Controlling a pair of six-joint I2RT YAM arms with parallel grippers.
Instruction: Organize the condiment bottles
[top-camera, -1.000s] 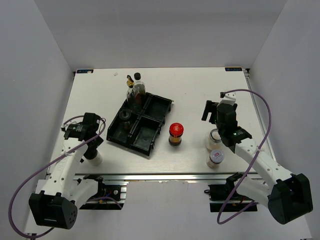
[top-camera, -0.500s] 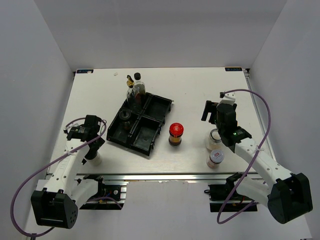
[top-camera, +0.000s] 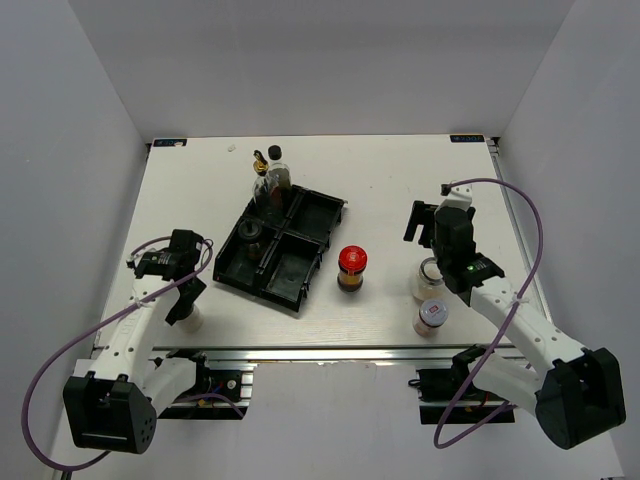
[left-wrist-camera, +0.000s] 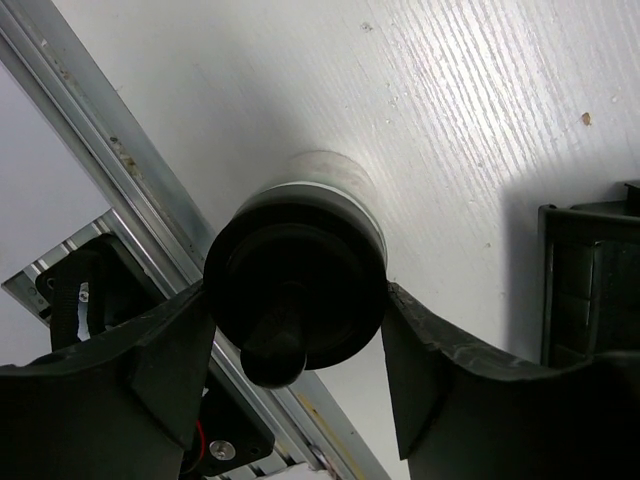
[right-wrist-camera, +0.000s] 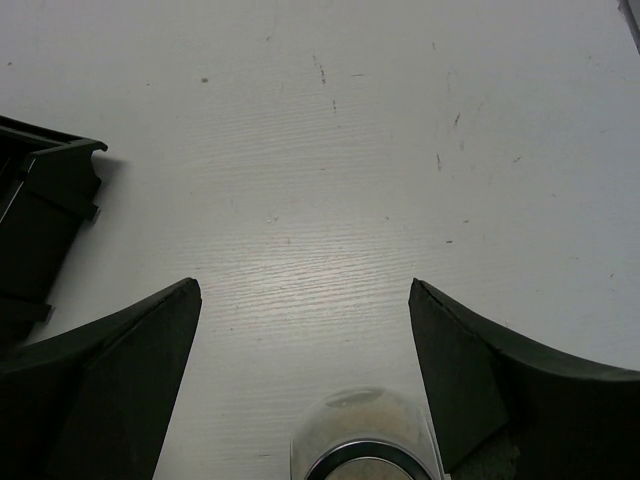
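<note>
The compartment's free corner beside its black-capped bottle is to the right of my left gripper in the top view, so I will next lift, move across, lower and let go.
My left gripper (top-camera: 184, 300) (left-wrist-camera: 297, 298) is shut on the black cap of a white bottle (top-camera: 188, 319) (left-wrist-camera: 300, 280) standing at the table's front left, a finger pressed to each side of the cap. My right gripper (top-camera: 428, 240) (right-wrist-camera: 302, 290) hangs open just above a silver-lidded jar (top-camera: 429, 279) (right-wrist-camera: 365, 445), holding nothing. A second silver-lidded jar (top-camera: 432, 315) stands nearer the front. The red-lidded jar (top-camera: 351, 268) is mid-table. A tall clear gold-capped bottle (top-camera: 260, 172) and a dark black-capped bottle (top-camera: 278, 176) stand at the far end of the tray. Another black-capped bottle (top-camera: 250, 233) sits in a left compartment.
The black four-compartment tray (top-camera: 291, 266) (left-wrist-camera: 590, 285) (right-wrist-camera: 45, 200) lies slanted in the middle, its two right compartments bare. The metal rail (left-wrist-camera: 150, 200) along the table's front edge runs close beside the held bottle.
The left jaws have closed from wide open onto the white bottle's cap, and that gripper has sunk slightly over the bottle. The right arm has stayed still.
</note>
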